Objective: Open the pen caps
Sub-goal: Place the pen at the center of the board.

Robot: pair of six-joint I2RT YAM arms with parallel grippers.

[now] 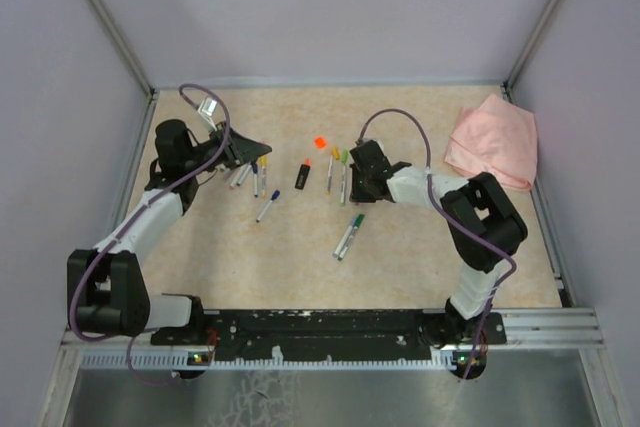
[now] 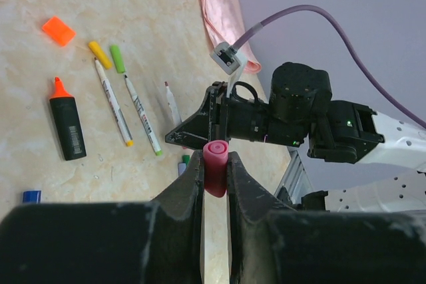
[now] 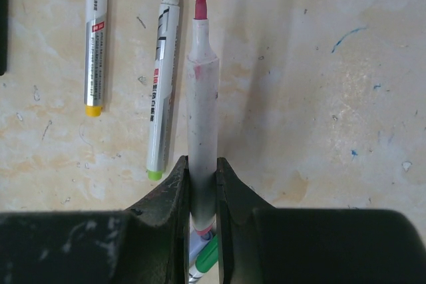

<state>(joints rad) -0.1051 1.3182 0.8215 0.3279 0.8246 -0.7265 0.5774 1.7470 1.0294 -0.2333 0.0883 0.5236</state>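
My left gripper crosses to the loose caps grouped below it and to its right in the top view next. It lowers beside the green cap (image 2: 117, 58) to release.
My left gripper (image 2: 214, 159) is shut on a pink pen cap (image 2: 215, 174) and holds it above the table; from above it sits at the back left (image 1: 258, 150). My right gripper (image 3: 202, 181) is shut on the rear of a white pen (image 3: 202, 91) whose pink tip is bare, pointing away along the table. In the top view the right gripper (image 1: 356, 185) is just right of centre. An orange cap (image 2: 58, 30), a yellow cap (image 2: 100, 54) and a green cap (image 2: 117, 58) lie loose on the table.
Two uncapped white pens (image 3: 95, 38) (image 3: 163, 84) lie left of the held pen. A black highlighter (image 1: 303, 175), a green marker (image 1: 348, 235), a blue-capped pen (image 1: 267, 207) and more pens (image 1: 242, 175) lie mid-table. A pink cloth (image 1: 492, 142) is at the back right.
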